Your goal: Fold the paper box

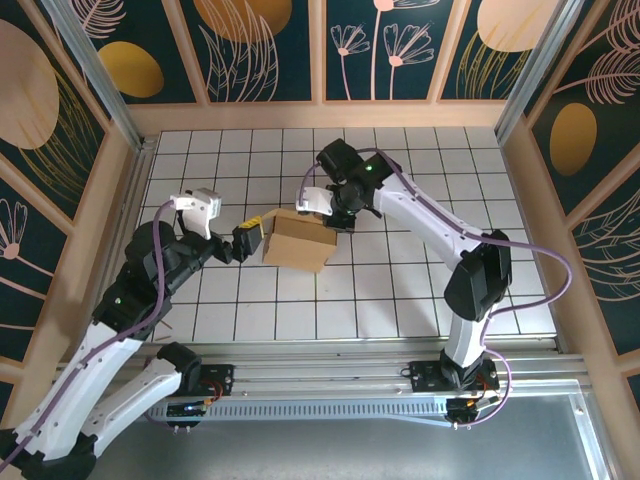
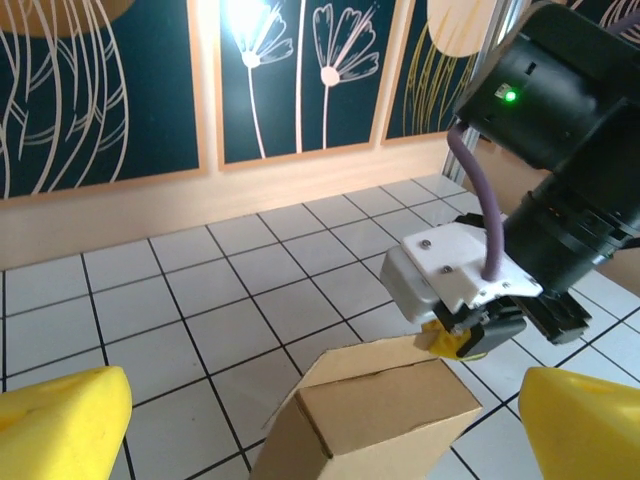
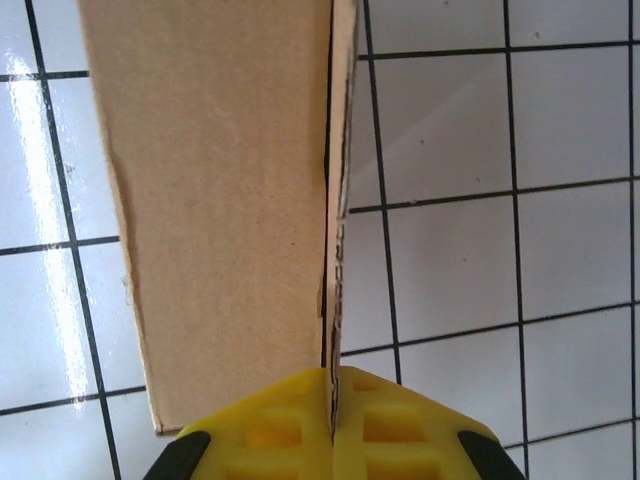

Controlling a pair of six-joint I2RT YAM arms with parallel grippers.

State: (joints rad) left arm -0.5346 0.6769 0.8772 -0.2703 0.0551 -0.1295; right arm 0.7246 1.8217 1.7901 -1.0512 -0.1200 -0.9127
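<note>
The pinched side of the box already stands upright along the box, so my right gripper will stay over the box's far corner, open its yellow fingers wide and let go of the box's thin cardboard edge (image 3: 336, 375).
The brown paper box (image 1: 298, 243) stands as a low box with a flap still up near the middle of the tiled table. My right gripper (image 1: 334, 214) is shut on the thin cardboard edge at the box's far right corner. In the right wrist view the box wall (image 3: 225, 200) runs up from my yellow fingers (image 3: 275, 425), which pinch that edge. My left gripper (image 1: 253, 236) is open at the box's left side. In the left wrist view its yellow fingertips (image 2: 62, 420) stand wide apart on either side of the box (image 2: 380, 410), with the right gripper (image 2: 470, 335) beyond.
Wooden walls with dark floral panels (image 1: 260, 40) enclose the white tiled table (image 1: 420, 300). An aluminium rail (image 1: 330, 375) with the arm bases runs along the near edge. A purple cable (image 1: 540, 260) loops beside the right arm.
</note>
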